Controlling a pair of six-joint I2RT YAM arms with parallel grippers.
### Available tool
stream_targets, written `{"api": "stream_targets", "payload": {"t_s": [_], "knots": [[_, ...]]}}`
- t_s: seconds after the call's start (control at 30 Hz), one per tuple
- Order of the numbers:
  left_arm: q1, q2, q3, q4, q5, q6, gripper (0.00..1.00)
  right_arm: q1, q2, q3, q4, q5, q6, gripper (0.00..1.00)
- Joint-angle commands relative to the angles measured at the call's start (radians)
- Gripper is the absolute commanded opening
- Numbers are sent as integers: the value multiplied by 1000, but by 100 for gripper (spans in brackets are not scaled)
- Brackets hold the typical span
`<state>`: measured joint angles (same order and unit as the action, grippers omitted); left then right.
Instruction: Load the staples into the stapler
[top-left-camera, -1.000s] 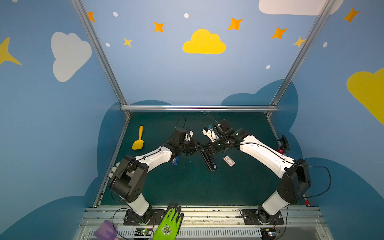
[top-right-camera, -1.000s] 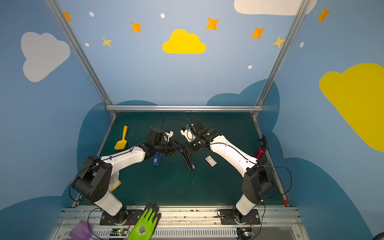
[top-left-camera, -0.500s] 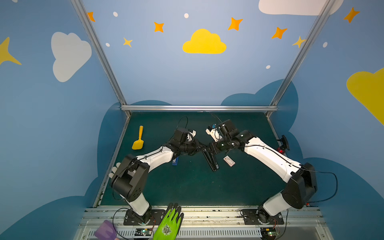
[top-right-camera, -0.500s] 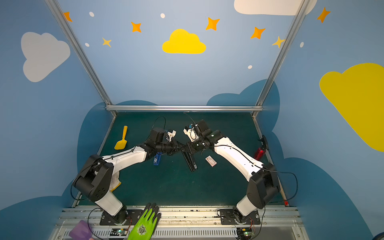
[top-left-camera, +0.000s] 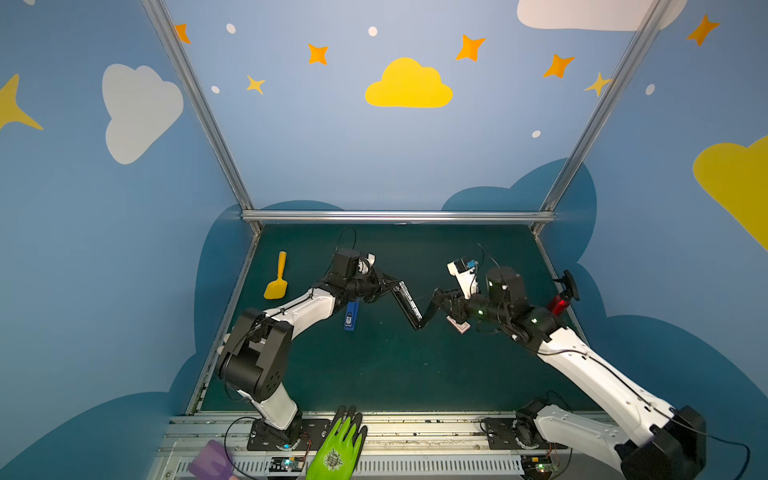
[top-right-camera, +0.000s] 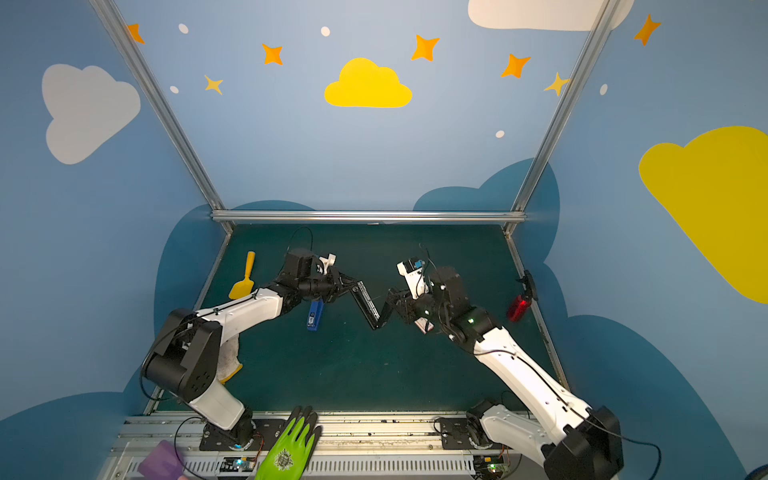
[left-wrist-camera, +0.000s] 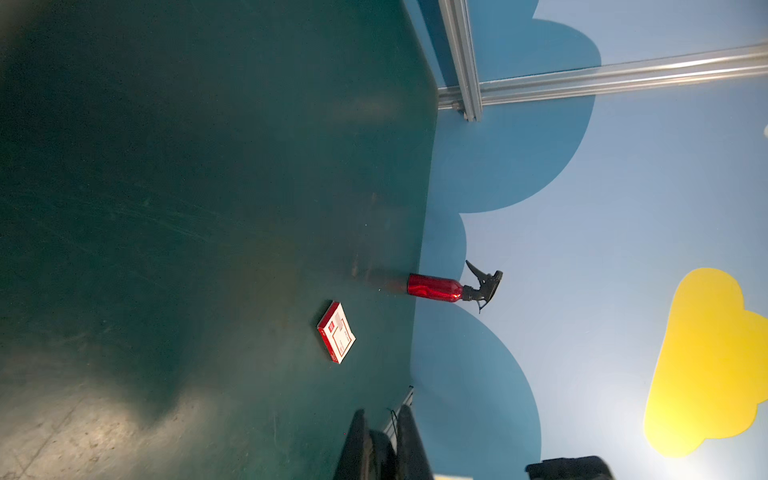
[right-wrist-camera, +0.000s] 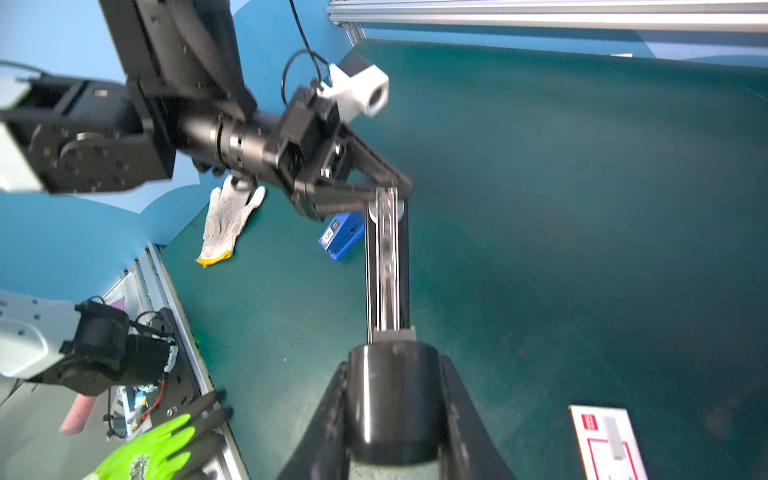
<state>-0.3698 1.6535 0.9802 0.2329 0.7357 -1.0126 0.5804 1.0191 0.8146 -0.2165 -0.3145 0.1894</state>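
Observation:
Next, my right gripper swings the black top arm down toward the bare mat (top-left-camera: 436, 342) below and back of it, widening the stapler's narrow V, and releases the arm.
A black stapler (top-left-camera: 409, 309) hangs swung open in a V above the green mat, seen in both top views. My left gripper (top-left-camera: 395, 286) is shut on the tip of its silvery magazine rail (right-wrist-camera: 386, 270). My right gripper (right-wrist-camera: 394, 370) is shut on the stapler's black top arm (right-wrist-camera: 395, 407). In the left wrist view my left gripper (left-wrist-camera: 382, 440) stands narrow, with a dark part between its fingers. The staples' white box with a red label (top-left-camera: 459, 326) (left-wrist-camera: 336, 332) (right-wrist-camera: 606, 444) lies flat on the mat beside the right wrist. The strips themselves are hidden.
A small blue object (top-left-camera: 351, 316) lies under the left forearm. A yellow scoop (top-left-camera: 276, 282) is at the back left and a red spray bottle (top-left-camera: 559, 301) by the right wall. A white glove (right-wrist-camera: 226, 220) lies at the left edge, a green glove (top-left-camera: 336, 444) on the front rail.
My right arm has drawn back to the right with the top arm, so the stapler has swung open into a wider V. My left gripper has closed fully on the rail's tip.

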Motion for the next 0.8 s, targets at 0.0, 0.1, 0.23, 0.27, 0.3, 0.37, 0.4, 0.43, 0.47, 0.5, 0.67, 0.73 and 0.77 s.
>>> {"api": "stream_targets", "payload": {"t_s": [0.0, 0.1, 0.23, 0.27, 0.3, 0.37, 0.4, 0.43, 0.47, 0.5, 0.67, 0.73, 0.77], "knots": [[75, -12, 0, 134, -27, -103, 4, -5, -87, -63, 12, 50, 8, 0], [102, -14, 2, 153, -23, -123, 4, -5, -126, -101, -12, 61, 11, 0], [137, -16, -4, 195, -12, -159, 4, -1, -146, -134, -39, 80, 25, 0], [146, -18, -7, 203, -11, -167, 4, -2, -148, -137, -43, 72, 41, 0], [154, -20, -10, 216, -9, -176, 4, -1, -146, -149, -39, 57, 52, 0], [170, -18, -20, 254, -1, -206, 4, 3, -140, -187, -25, 31, 72, 2], [177, -16, -24, 271, 2, -217, 4, 5, -136, -199, -22, 28, 82, 3], [184, -14, -27, 286, 5, -231, 4, 9, -131, -209, -21, 27, 103, 4], [188, -10, -31, 303, 10, -242, 4, 12, -128, -219, -19, 29, 118, 6], [191, -8, -32, 313, 12, -248, 4, 18, -125, -230, -12, 32, 128, 8], [195, -3, -32, 337, 27, -255, 4, 41, -130, -273, 13, 71, 152, 27], [195, 0, -33, 352, 39, -259, 4, 41, -134, -275, 12, 85, 150, 34], [193, 3, -37, 366, 50, -263, 4, 41, -137, -272, 8, 91, 149, 37]]}}
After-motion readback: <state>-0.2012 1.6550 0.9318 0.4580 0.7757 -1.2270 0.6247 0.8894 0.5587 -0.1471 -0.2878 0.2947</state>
